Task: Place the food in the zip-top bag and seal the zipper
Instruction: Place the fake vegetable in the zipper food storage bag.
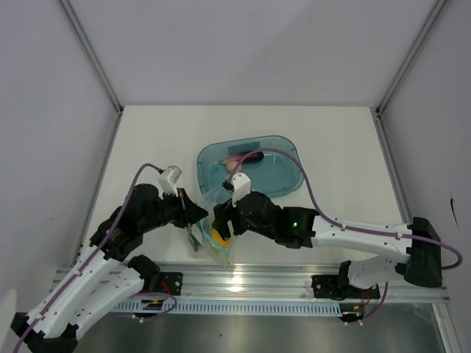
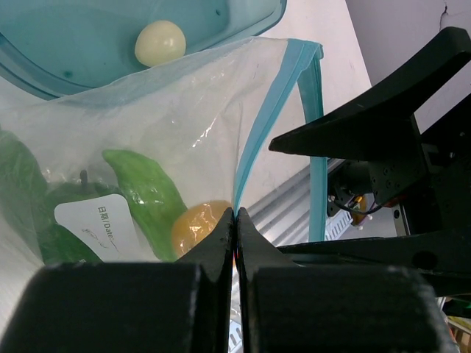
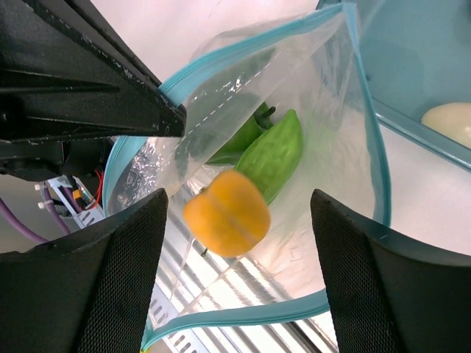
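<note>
The right gripper moves outward from the bag's opening [image 3: 237,198] next and down onto the cream egg [image 3: 450,123], which lies outward of and below it, still unbagged in the tray.
The clear zip-top bag [image 1: 208,237] hangs open at the near table edge. My left gripper [image 1: 200,214] is shut on its teal zipper strip [image 2: 261,132], as the left wrist view [image 2: 236,213] shows. My right gripper [image 1: 221,224] is open over the bag's mouth [image 3: 237,198]. Inside the bag lie the orange-yellow ball [image 3: 224,213], the bright green chunk [image 3: 274,154] and the dark green vegetable [image 3: 234,140]. The purple eggplant [image 1: 250,157], pink ball [image 1: 232,159] and cream egg [image 2: 159,42] lie in the teal tray [image 1: 283,176].
The teal tray stands just beyond the bag, its rim [image 2: 73,73] touching the bag's far side. A metal rail [image 1: 250,276] with both arm bases runs along the near edge. Grey enclosure walls stand at the left, right and back.
</note>
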